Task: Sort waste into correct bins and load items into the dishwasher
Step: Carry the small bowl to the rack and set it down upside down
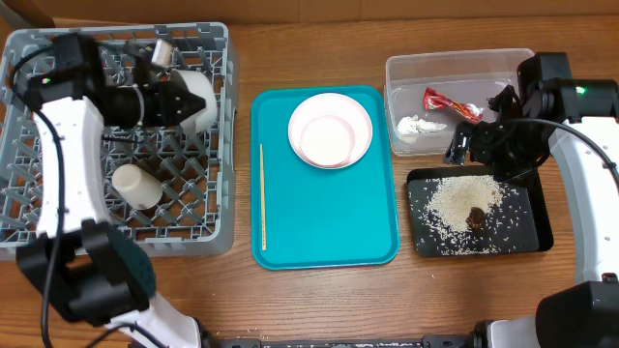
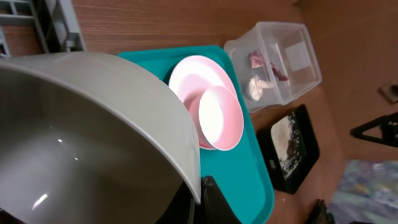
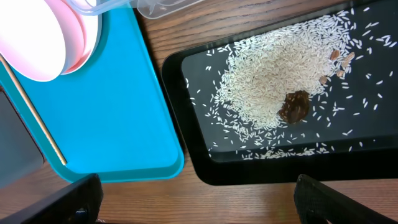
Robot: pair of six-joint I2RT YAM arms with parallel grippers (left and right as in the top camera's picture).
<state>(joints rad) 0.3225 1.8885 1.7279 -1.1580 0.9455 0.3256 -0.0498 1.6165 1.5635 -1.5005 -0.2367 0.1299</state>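
My left gripper should next lower the small white bowl onto the free wires of the rack beyond the white cup, and then it should let go of the small white bowl's rim.
My left gripper is shut on the rim of the small white bowl and holds it tilted above the grey dish rack. In the left wrist view the bowl fills the left, with the jaws pinching its edge. A white cup lies in the rack. The white plate carries the pinkish bowl on the teal tray. The clear tub holds the red wrapper and the tissue. The black tray holds rice and a brown lump. My right gripper is open and empty above the black tray's far edge.
The teal tray lies mid-table between the rack and the bins. A thin wooden stick lies along its left side. Bare wooden table shows in front of the trays.
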